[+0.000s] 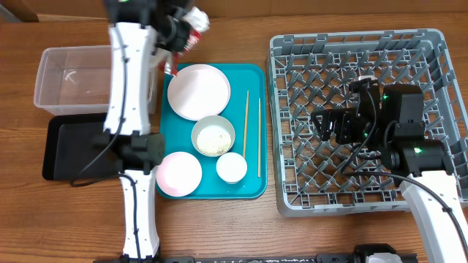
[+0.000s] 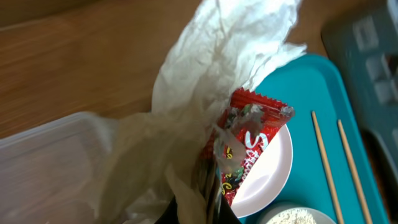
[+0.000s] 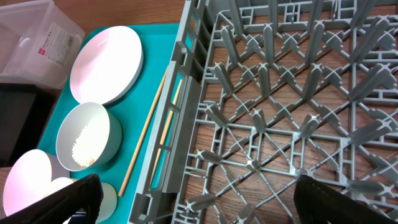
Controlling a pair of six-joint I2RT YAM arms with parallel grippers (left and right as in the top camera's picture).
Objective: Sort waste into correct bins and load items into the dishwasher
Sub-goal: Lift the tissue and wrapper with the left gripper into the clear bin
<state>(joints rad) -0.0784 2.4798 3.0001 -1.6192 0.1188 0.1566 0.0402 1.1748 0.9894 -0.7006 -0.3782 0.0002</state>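
My left gripper should next swing to the left in the overhead view, turning and going down over the clear tub (image 1: 93, 77) (image 2: 55, 171), because the napkin hangs beyond the tub's rim.
My left gripper (image 1: 180, 35) is shut on the crumpled white napkin (image 1: 197, 17) and the red-and-white wrapper (image 1: 174, 69), held above the gap between the clear tub (image 1: 73, 80) and the teal tray. In the left wrist view the napkin (image 2: 211, 62) and wrapper (image 2: 249, 143) hang from the jaws (image 2: 208, 205). The tray holds the large plate (image 1: 198, 90), a bowl with rice (image 1: 213, 136), a small bowl (image 1: 231, 167), a small plate (image 1: 179, 174) and two chopsticks (image 1: 246, 124). My right gripper (image 1: 333, 124) hovers open and empty over the grey dish rack (image 1: 365, 190); its jaws (image 3: 199, 205) show in the right wrist view.
The black tray (image 1: 73, 150) lies in front of the clear tub, at the left. The teal tray (image 1: 252, 186) sits between the bins and the rack. My left arm (image 1: 128, 80) reaches over the tub's right end. The rack (image 3: 280, 93) holds no dishes.
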